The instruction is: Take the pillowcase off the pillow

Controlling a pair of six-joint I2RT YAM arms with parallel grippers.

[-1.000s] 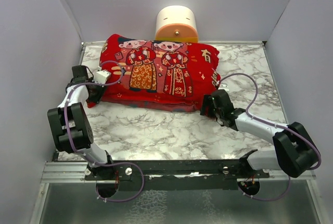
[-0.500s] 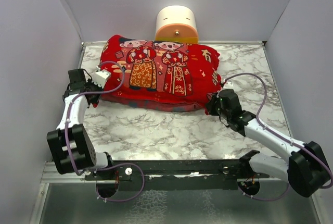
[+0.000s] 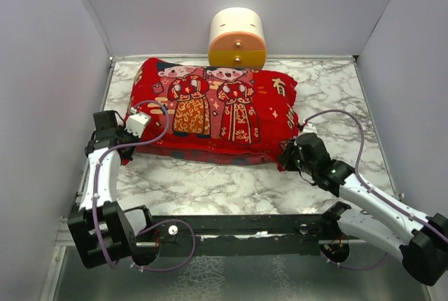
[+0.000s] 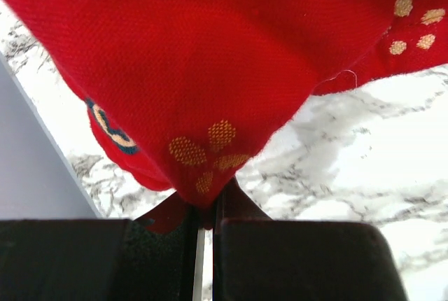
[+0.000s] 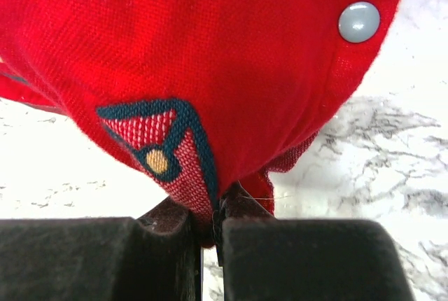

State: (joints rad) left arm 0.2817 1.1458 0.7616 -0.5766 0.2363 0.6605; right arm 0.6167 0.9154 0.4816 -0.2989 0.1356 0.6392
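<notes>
My left gripper will next raise the pillowcase's fabric, move it outward and down, turn its printed side under and release it, as the far tabletop corner (image 3: 127, 70) is outward.
The red pillowcase (image 3: 213, 108), printed with two cartoon figures, lies stuffed across the marble table; the pillow inside it is hidden. My left gripper (image 3: 124, 148) is shut on the pillowcase's near left corner, and the left wrist view shows red fabric (image 4: 203, 105) with yellow flower marks pinched between the jaws. My right gripper (image 3: 287, 155) is shut on the near right corner. In the right wrist view the fabric (image 5: 231, 63) runs into the closed jaws, a grey snap button (image 5: 358, 22) on its edge.
A cream-and-orange cylinder (image 3: 237, 38) stands against the back wall, just behind the pillowcase. Grey walls close in the left, right and back sides. Marble tabletop (image 3: 210, 182) lies between the pillowcase and the front rail (image 3: 231, 225).
Both grippers have shut on the pillowcase's near corners and pulled toward the front. The pillowcase has slid a little toward the arms, away from the cylinder.
</notes>
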